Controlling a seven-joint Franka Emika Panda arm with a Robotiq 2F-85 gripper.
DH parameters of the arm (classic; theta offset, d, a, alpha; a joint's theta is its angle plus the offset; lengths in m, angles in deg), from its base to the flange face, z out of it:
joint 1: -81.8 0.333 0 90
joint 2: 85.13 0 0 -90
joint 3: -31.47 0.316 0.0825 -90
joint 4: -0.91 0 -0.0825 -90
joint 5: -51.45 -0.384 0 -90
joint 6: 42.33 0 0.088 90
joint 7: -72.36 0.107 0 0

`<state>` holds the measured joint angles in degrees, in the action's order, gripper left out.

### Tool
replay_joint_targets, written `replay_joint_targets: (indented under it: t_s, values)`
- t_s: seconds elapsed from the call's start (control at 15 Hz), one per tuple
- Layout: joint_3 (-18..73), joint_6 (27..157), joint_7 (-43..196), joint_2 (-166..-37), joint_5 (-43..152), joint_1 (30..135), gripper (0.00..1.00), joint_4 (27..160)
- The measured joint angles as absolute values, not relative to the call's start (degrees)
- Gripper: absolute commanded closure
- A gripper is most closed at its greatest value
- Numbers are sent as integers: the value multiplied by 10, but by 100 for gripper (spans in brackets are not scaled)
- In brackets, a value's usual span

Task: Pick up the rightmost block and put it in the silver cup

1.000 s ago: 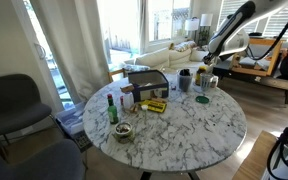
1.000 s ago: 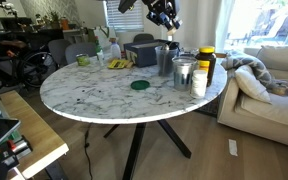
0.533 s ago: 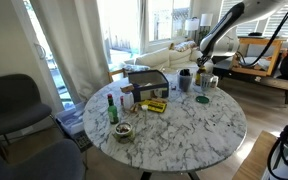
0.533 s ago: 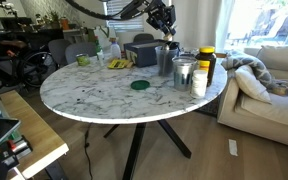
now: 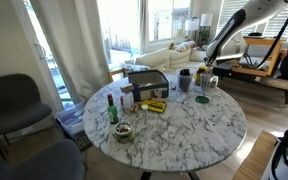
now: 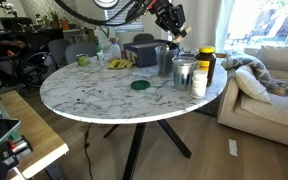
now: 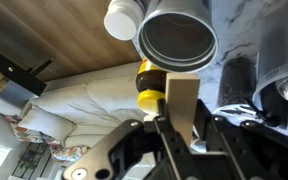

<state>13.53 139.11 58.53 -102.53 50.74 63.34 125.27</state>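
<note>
My gripper holds the block (image 7: 181, 95) above the silver cup's rim. It will lower the block a little first to get it to that cup's opening (image 7: 178, 39), then open.
My gripper (image 7: 176, 128) is shut on a pale wooden block (image 7: 181, 95) that stands up between the fingers. In the wrist view the silver cup (image 7: 176, 38) shows its open mouth just beyond the block. In an exterior view the gripper (image 6: 172, 24) hangs above the silver cup (image 6: 183, 72) and the dark cup (image 6: 165, 58) at the table's far edge. In an exterior view the gripper (image 5: 207, 62) is over the cups (image 5: 201, 80).
A white bottle (image 6: 200, 78) and a yellow-lidded jar (image 6: 206, 62) stand beside the silver cup. A green disc (image 6: 139, 85) lies on the marble table (image 6: 94, 100). A dark box (image 6: 141, 52), a green bottle (image 5: 112, 108) and a small bowl (image 5: 122, 131) are farther off.
The gripper, still holding the block, has shifted a little sideways and down toward the silver cup. Nothing on the table has moved.
</note>
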Motion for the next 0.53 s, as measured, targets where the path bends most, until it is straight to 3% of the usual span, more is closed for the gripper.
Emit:
replay_joint_targets:
  t_s: [0.53]
  values:
    - [95, 1419, 630, -1078, 507, 675, 93, 1227]
